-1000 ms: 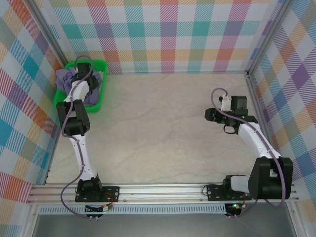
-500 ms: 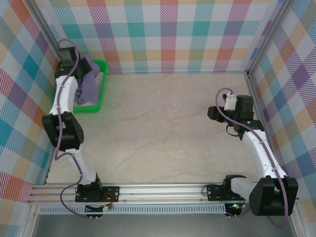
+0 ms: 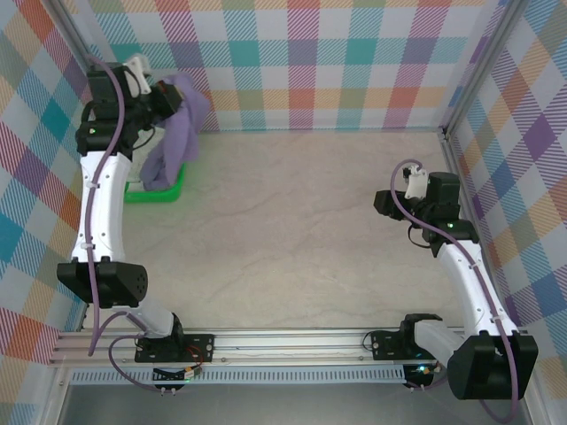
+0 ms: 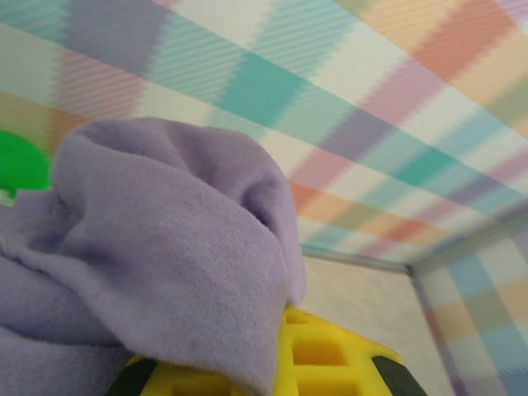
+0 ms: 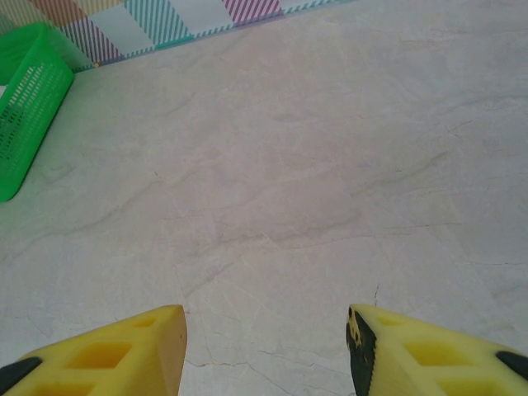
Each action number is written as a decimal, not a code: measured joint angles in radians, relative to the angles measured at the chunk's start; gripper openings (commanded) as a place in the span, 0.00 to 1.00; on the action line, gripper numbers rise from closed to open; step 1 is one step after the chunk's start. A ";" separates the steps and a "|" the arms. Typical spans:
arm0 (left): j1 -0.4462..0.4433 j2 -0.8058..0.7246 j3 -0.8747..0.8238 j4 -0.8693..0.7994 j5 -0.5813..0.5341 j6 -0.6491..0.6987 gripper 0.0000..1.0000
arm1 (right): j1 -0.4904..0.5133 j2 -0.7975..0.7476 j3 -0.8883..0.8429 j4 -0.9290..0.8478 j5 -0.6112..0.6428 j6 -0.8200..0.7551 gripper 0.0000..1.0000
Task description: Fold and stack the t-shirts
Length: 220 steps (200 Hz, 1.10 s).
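My left gripper should move next from the green basket (image 3: pixel 156 189) to over the marbled tabletop between both arms, then go down and let go of the shirt, because that area is bare.
A lavender t-shirt (image 3: pixel 175 133) hangs bunched from my left gripper (image 3: pixel 171 96), which is raised high at the back left corner and shut on the cloth. Its lower end drapes down over the green basket (image 3: pixel 156 189). In the left wrist view the purple cloth (image 4: pixel 165 247) folds over a yellow finger (image 4: pixel 330 355). My right gripper (image 3: pixel 383 204) hovers over the right side of the table, far from the shirt. It is open (image 5: pixel 266 330), with bare tabletop between its yellow fingers (image 5: pixel 124 355).
The green mesh basket (image 5: pixel 25 107) stands in the back left corner against the plaid wall (image 3: pixel 301 62). The marbled tabletop (image 3: pixel 283 239) stretches between both arms. A metal rail (image 3: pixel 292 341) runs along the near edge.
My left arm has risen and pulled the lavender t-shirt up out of the basket, so it now hangs above it. The right gripper's fingers have narrowed a little.
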 measured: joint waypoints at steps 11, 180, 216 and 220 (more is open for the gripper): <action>-0.055 -0.010 0.000 -0.014 0.024 -0.004 0.00 | 0.000 -0.001 -0.001 0.001 0.000 0.000 0.54; -0.632 0.256 0.161 0.012 0.128 -0.018 0.00 | 0.000 -0.003 -0.018 -0.019 0.137 0.018 0.60; -0.635 0.421 0.288 -0.010 0.110 0.030 0.36 | 0.000 -0.001 -0.018 -0.050 0.160 0.031 0.62; -0.635 0.440 0.304 -0.009 0.106 0.028 0.52 | 0.000 -0.001 -0.017 -0.054 0.164 0.033 0.62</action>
